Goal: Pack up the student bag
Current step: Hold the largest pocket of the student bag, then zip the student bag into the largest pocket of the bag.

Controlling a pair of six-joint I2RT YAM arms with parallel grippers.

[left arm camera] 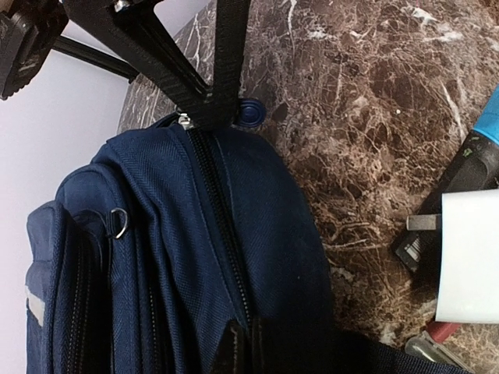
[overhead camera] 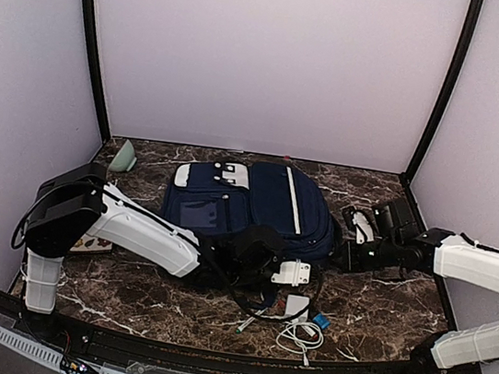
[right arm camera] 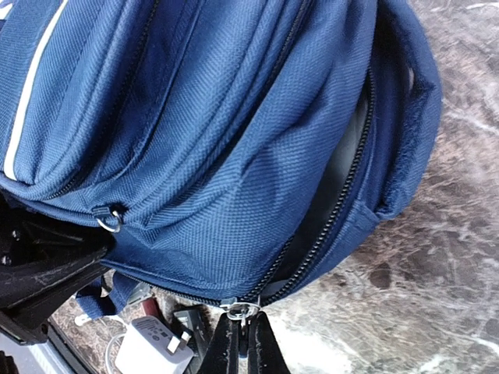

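Note:
My left gripper is holding the fabric. It should move next toward the clear pocket to its left in the top view, away from the held zipper pull (right arm camera: 243, 310), and let go of the fabric.
The student bag (overhead camera: 256, 208), navy with a white stripe, lies flat in the middle of the marble table. My right gripper (right arm camera: 243, 336) is shut on the metal zipper pull (right arm camera: 243, 310) of the main compartment. Beyond the pull the zipper stands parted, and grey lining (right arm camera: 343, 167) shows inside. In the left wrist view the same zipper pull (left arm camera: 185, 119) sits at the far end of a closed zipper line. My left gripper (left arm camera: 251, 351) is shut on the bag's fabric (left arm camera: 234, 234) beside that zipper. From above, the left gripper (overhead camera: 278, 261) is at the bag's near edge and the right gripper (overhead camera: 340, 254) at its right side.
A white charger (overhead camera: 298, 307), a coiled white cable (overhead camera: 301, 336), pens (overhead camera: 249, 322) and a small blue item (overhead camera: 321, 321) lie in front of the bag. A pale green object (overhead camera: 124, 158) sits at the back left. A small blue cap (left arm camera: 251, 113) rests by the bag.

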